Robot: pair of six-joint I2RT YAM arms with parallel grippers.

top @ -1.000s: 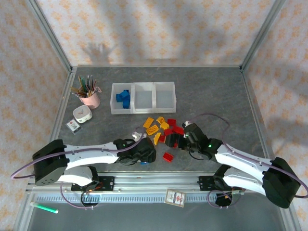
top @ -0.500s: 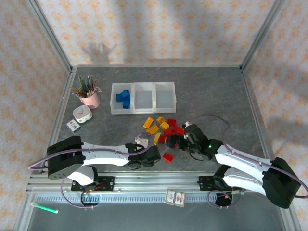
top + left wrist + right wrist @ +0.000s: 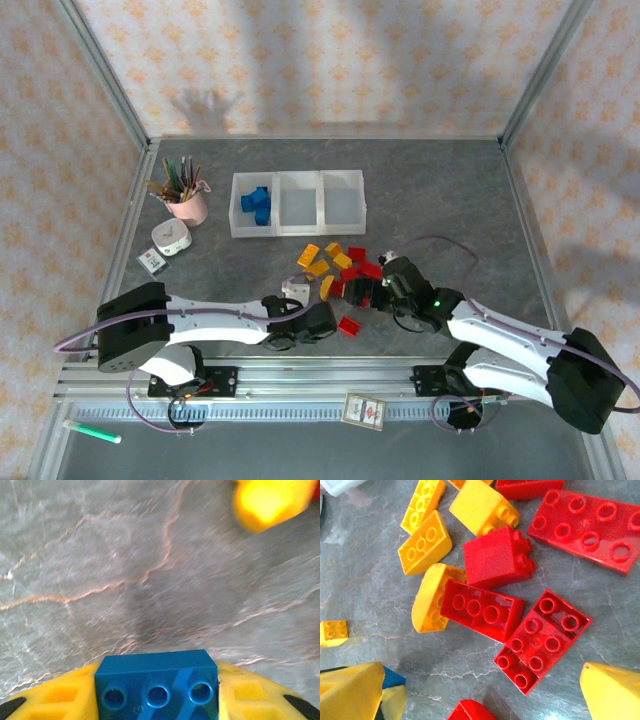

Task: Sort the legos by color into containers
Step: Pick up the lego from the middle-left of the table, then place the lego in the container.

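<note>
I should next raise my left gripper and swing it outward over the bin of blue legos to release its blue lego, since that bin already holds the same color.
A blue lego (image 3: 156, 672) sits between the yellow fingers (image 3: 60, 697) of my left gripper (image 3: 156, 682), which is shut on it just above the grey table. In the top view this gripper (image 3: 305, 325) is near the front edge, left of a lone red lego (image 3: 349, 325). My right gripper (image 3: 485, 692) hangs open over the red legos (image 3: 482, 607), nothing between its fingers (image 3: 615, 690). Yellow legos (image 3: 318, 262) and red legos (image 3: 362, 264) lie in a loose pile. The containers (image 3: 298, 228) stand behind; the left bin holds blue legos (image 3: 256, 203).
A pink cup of pens (image 3: 186, 202) stands at the back left, with a small white device (image 3: 171, 238) and a card (image 3: 152, 262) in front of it. A green marker (image 3: 92, 432) lies in front of the front rail. Metal frame posts border the table.
The left arm has swung right and its jaws have closed on the blue lego, which lay uncovered by the front edge before. The right arm has barely moved.
</note>
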